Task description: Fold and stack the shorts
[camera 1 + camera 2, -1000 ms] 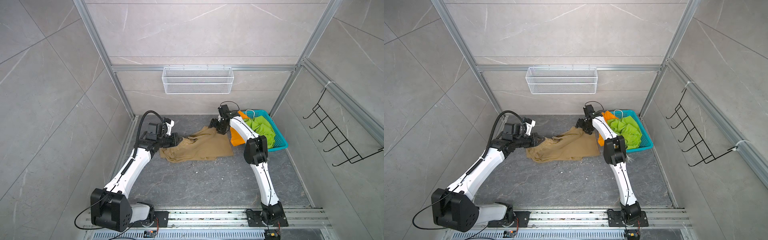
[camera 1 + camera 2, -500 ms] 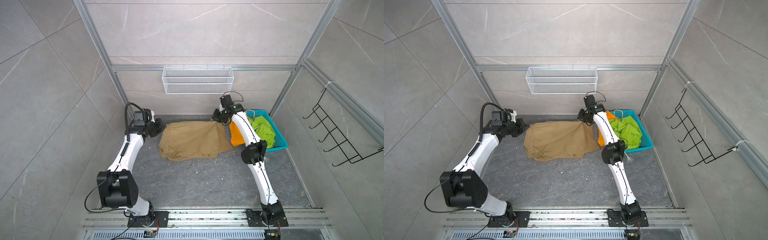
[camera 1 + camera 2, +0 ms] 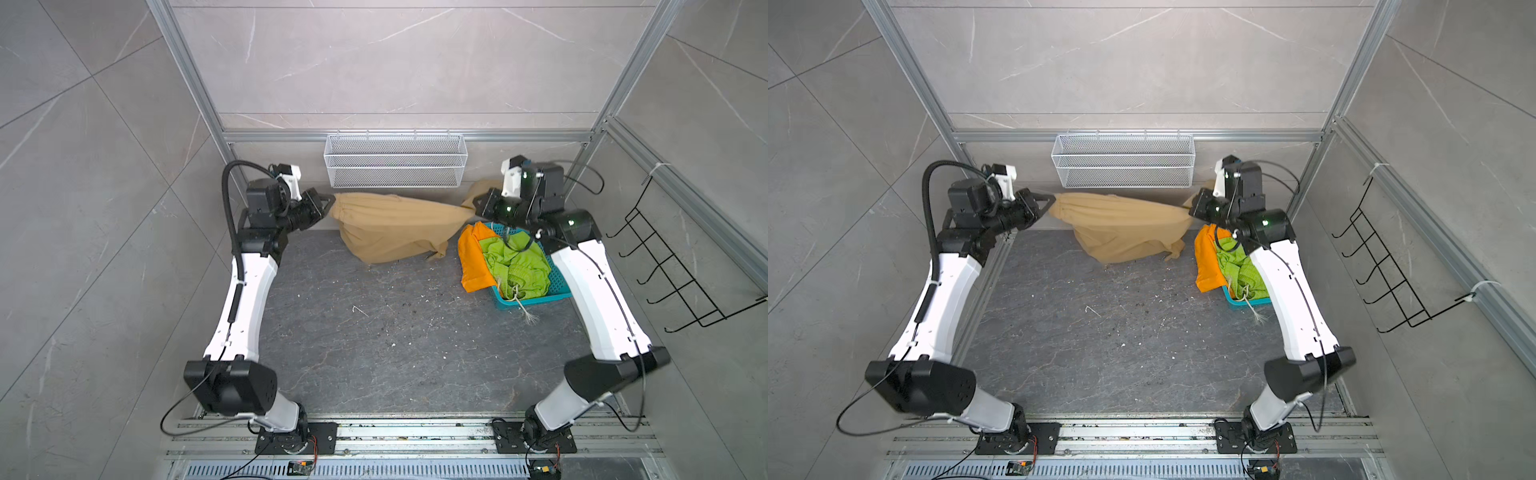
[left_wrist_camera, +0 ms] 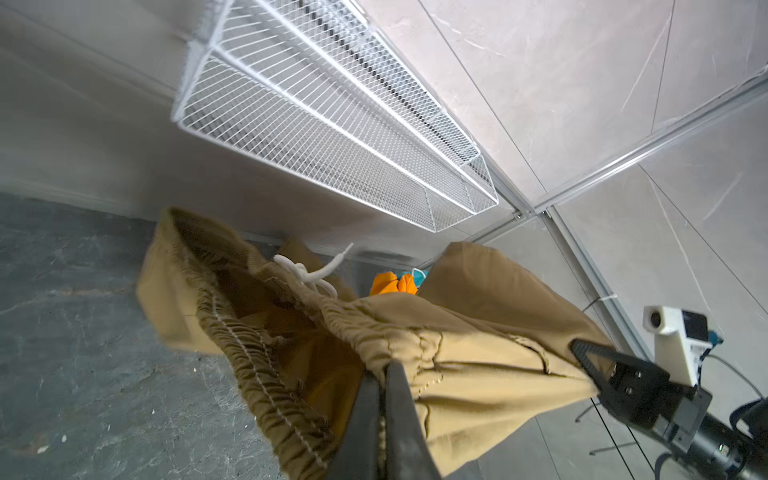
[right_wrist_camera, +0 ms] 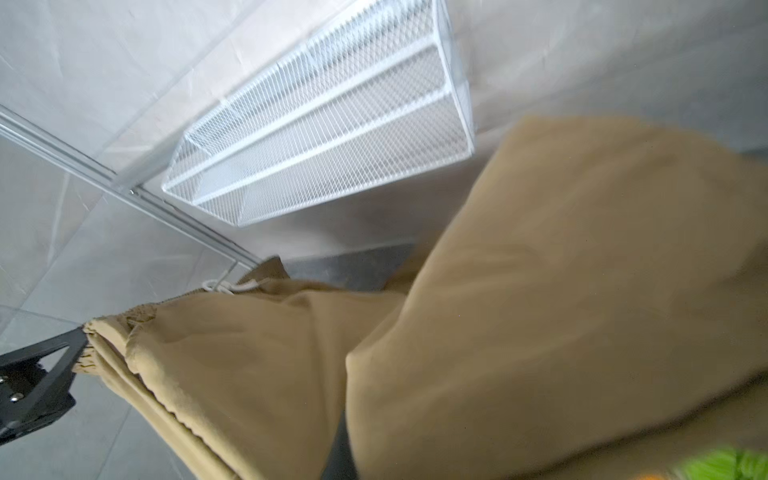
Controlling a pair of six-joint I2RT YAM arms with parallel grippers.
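Note:
The shorts have room on the open grey floor, so the robot's left gripper will go there, down and back toward the base bar, and let go of the shorts' waistband.
The khaki shorts hang stretched between my two grippers close to the back wall, sagging toward the grey floor. My left gripper is shut on the gathered waistband, and its fingers pinch the cloth in the left wrist view. My right gripper is shut on the other end of the khaki shorts, whose fabric covers its jaws in the right wrist view. The orange shorts and lime green shorts lie in the teal basket, under my right arm.
A white wire basket is fixed to the back wall just above the stretched cloth. A black wire rack hangs on the right wall. The arms' base rail runs along the front. A white drawstring trails over the teal basket's front.
Both grippers rose and drew apart toward the back wall, lifting the khaki shorts off the floor and pulling them taut. The right gripper closed on the cloth.

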